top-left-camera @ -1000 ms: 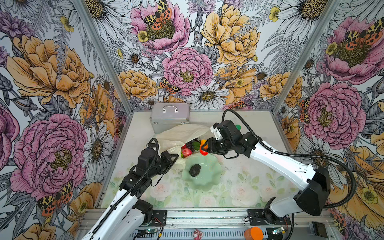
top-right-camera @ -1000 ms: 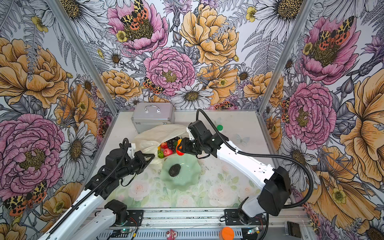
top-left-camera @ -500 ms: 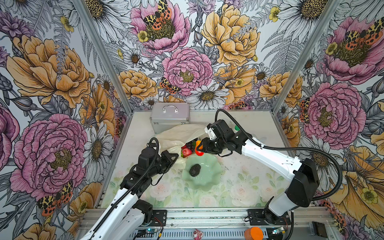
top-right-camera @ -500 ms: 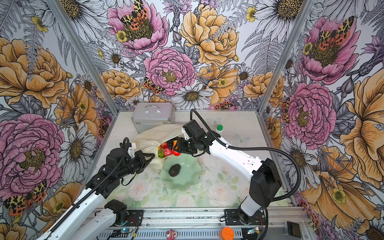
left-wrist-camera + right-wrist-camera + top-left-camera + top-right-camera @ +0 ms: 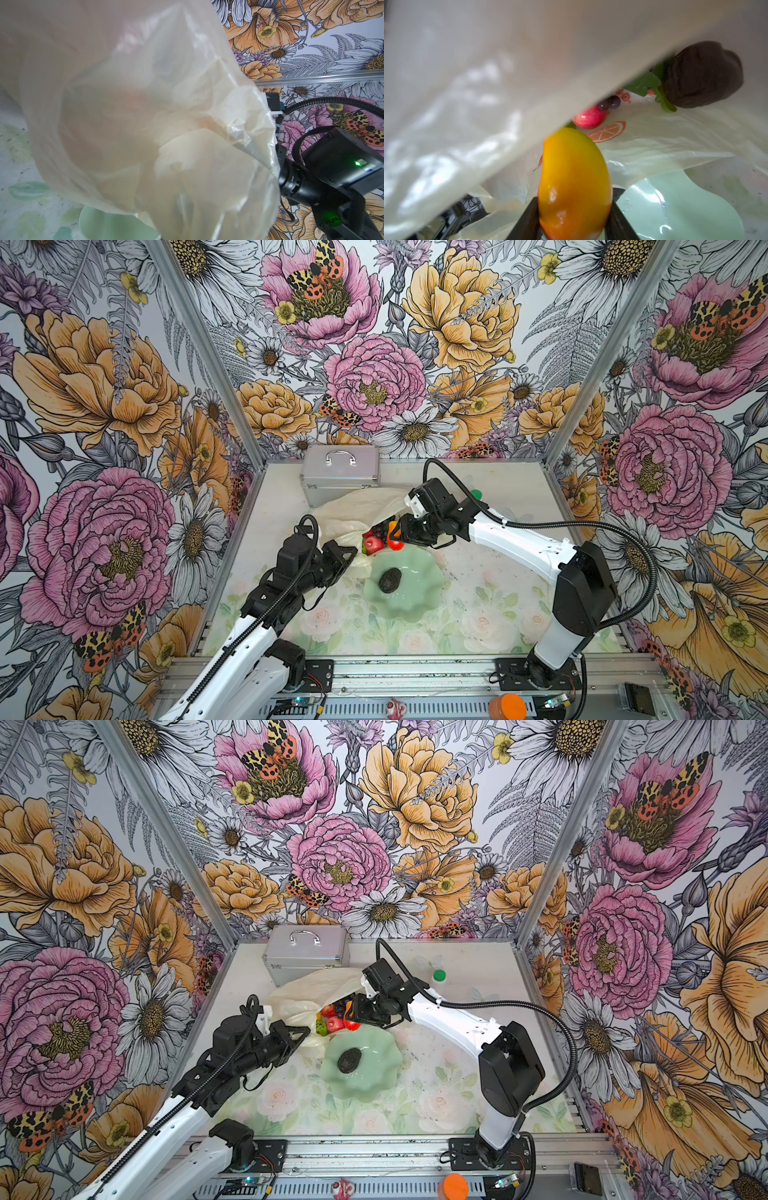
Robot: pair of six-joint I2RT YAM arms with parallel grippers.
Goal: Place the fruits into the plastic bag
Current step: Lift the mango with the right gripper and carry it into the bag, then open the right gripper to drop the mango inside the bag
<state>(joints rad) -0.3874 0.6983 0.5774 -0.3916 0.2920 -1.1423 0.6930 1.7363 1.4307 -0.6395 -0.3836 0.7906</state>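
The orange-yellow mango still hangs at the bag's opening, so my right gripper will next carry it outward and release it inside the bag beside the dark brown wrinkled fruit.
The plastic bag lies crumpled in front of the silver case, its mouth facing the bowl. My left gripper is shut on the bag's near edge; the bag fills the left wrist view and hides the jaws. My right gripper is shut on an orange-yellow mango at the bag mouth. Inside the mouth lie a red-pink apple, dark grapes, a red berry and a green ball. A dark brown avocado rests in the green bowl.
A silver metal case stands at the back behind the bag. A green-capped clear bottle lies behind the right arm. The right wrist view shows a dark brown wrinkled fruit with green leaves deeper in the bag.
My right gripper has carried the mango leftwards, from beside the bag to its mouth. The left arm and the bag edge it holds have stayed put.
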